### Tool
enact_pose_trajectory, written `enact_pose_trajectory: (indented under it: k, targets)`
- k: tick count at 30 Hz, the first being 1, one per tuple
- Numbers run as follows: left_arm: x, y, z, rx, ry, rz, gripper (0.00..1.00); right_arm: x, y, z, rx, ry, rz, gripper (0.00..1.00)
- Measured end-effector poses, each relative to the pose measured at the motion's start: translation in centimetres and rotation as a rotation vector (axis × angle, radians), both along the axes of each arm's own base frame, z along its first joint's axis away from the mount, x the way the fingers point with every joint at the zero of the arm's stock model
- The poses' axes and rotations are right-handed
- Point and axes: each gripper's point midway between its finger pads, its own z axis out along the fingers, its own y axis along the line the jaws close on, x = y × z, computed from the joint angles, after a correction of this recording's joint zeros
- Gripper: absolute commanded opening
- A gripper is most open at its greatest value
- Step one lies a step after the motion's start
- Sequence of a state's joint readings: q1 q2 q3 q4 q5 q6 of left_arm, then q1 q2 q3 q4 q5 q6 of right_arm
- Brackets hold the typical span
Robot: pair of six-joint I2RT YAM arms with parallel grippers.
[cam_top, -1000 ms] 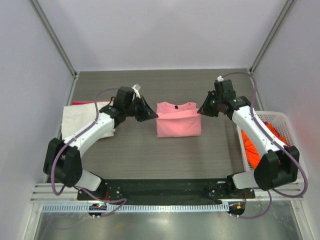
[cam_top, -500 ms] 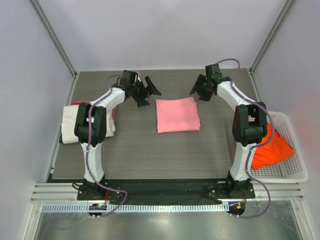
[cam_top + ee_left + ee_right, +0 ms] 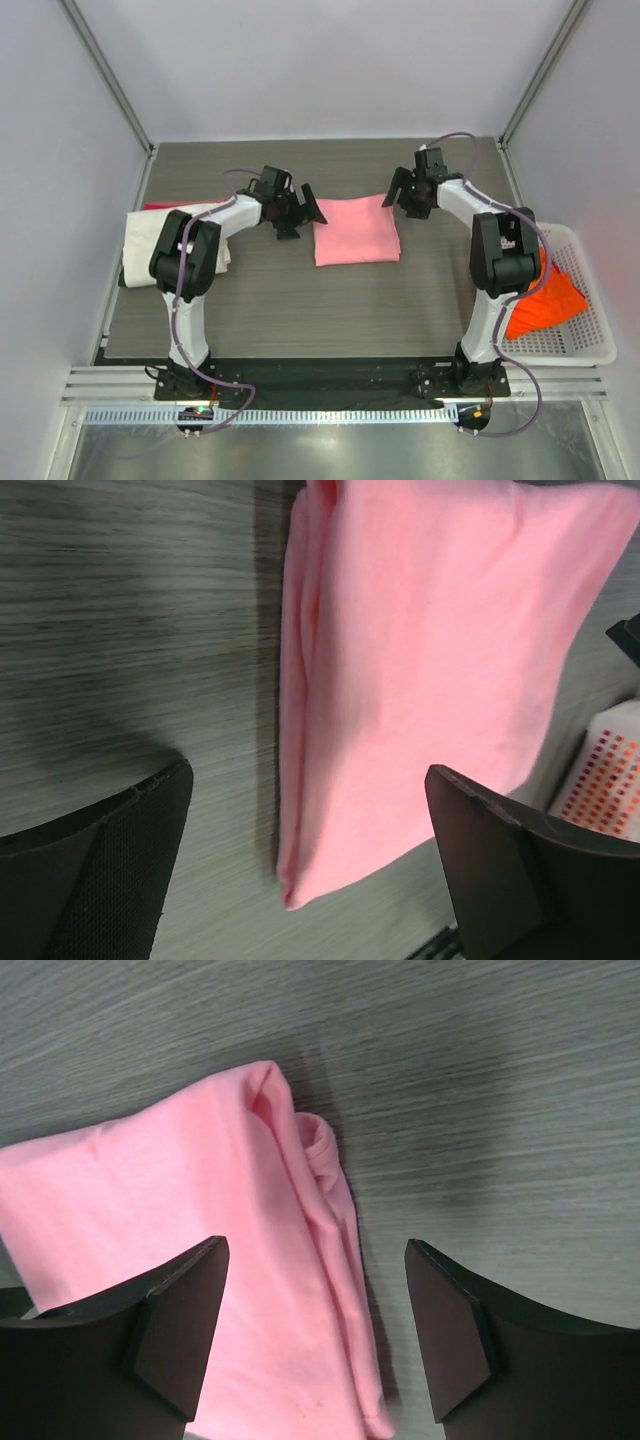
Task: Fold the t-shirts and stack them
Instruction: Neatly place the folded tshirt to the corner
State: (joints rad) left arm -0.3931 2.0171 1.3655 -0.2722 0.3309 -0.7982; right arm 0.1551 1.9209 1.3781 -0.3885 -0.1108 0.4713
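My right gripper comes down onto the pink t-shirt's rolled edge (image 3: 391, 212) (image 3: 322, 1200) near the t-shirt's far corner next, because that edge already runs between the spread fingers.
A light pink t-shirt (image 3: 355, 229) lies folded into a rectangle in the middle of the table. My left gripper (image 3: 305, 220) stands open at its far left corner, and my right gripper (image 3: 399, 202) stands open at its far right corner. In the left wrist view the pink t-shirt's (image 3: 430, 660) folded edge runs between the spread jaws of the left gripper (image 3: 308, 780), which hold nothing. In the right wrist view the right gripper (image 3: 315, 1250) hangs open over the pink t-shirt's (image 3: 200, 1210) rolled edge. A cream-white t-shirt (image 3: 165, 243) lies at the left on a red one (image 3: 160, 206).
A white mesh basket (image 3: 585, 335) stands at the table's right edge with a bright orange t-shirt (image 3: 540, 295) in it. A corner of the basket (image 3: 610, 775) shows in the left wrist view. Grey walls close in the back and both sides.
Both grippers have opened and let go of the pink t-shirt, which now lies fully folded over. Both arms swung to the far side, then dropped back towards its far corners.
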Motion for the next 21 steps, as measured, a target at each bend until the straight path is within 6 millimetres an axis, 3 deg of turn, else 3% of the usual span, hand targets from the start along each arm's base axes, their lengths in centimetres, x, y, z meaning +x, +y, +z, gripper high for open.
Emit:
enact_pose_trajectory:
  k: [6,9,12,14,17,21]
  targets:
    - [0.3,1.6,0.2,0.130,-0.085,0.010,1.00,0.0,0.4,-3.2,0.014,0.036,0.024,0.72]
    - [0.4,2.8,-0.3,0.198,-0.092,0.020,0.99,0.7,0.7,-3.1,0.026,0.002,0.032,0.71]
    - [0.1,5.5,-0.2,0.369,-0.123,0.042,1.00,1.0,0.9,-3.2,0.038,-0.027,0.040,0.69]
    - [0.0,8.5,0.8,0.554,-0.137,0.070,0.97,1.2,1.0,-3.2,0.044,-0.043,0.042,0.69]
    - [1.2,11.8,4.1,0.775,-0.182,0.109,0.90,1.2,1.0,-3.1,0.049,-0.059,0.044,0.68]
    - [2.4,14.4,6.4,0.946,-0.200,0.141,0.73,1.1,1.0,-3.1,0.057,-0.069,0.046,0.66]
